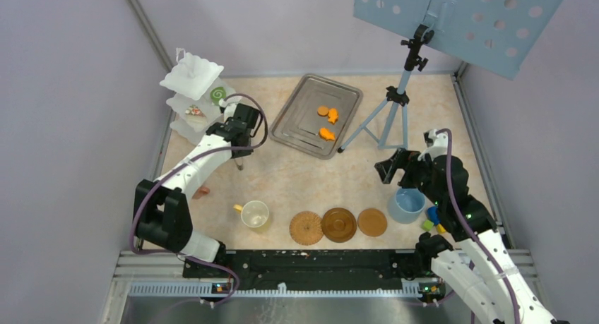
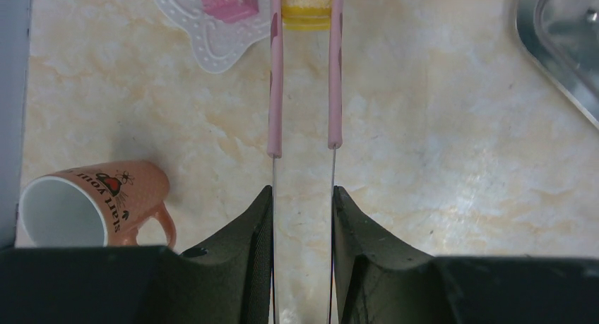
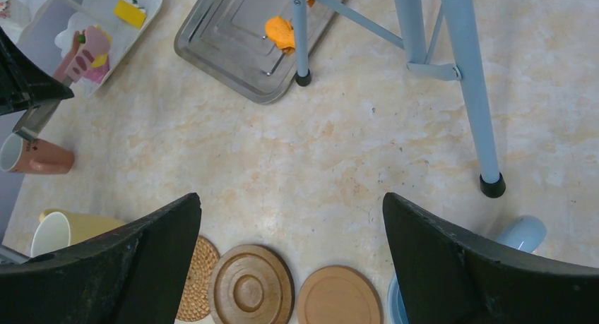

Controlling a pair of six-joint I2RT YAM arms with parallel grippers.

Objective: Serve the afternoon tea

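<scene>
I need to move my left gripper outward to the stand's bottom plate (image 2: 205, 45), which lies outward of it, and open the tongs with their tips over it to let go of the yellow slice beside the pink slice.
My left gripper (image 2: 302, 193) is shut on the pink tongs (image 2: 275, 91). The tong tips hold a yellow wedge (image 2: 306, 3) just beside the white stand's bottom plate (image 2: 205, 45), where a pink slice (image 2: 227, 1) lies. In the top view my left gripper (image 1: 233, 121) is next to the three-tier stand (image 1: 192, 77), with a green swirl roll (image 1: 217, 94) on a tier. Orange biscuits (image 1: 326, 123) lie in the metal tray (image 1: 300, 102). My right gripper (image 3: 293, 218) is open and empty above three brown coasters (image 3: 251, 289), near a blue cup (image 1: 406, 205).
A pink-orange cup (image 2: 92, 204) stands upright left of my left gripper. A yellow cup (image 1: 254, 214) stands left of the coasters. A blue tripod (image 1: 395, 105) stands right of the tray. Coloured blocks (image 1: 432, 218) lie by the blue cup. Walls enclose the table.
</scene>
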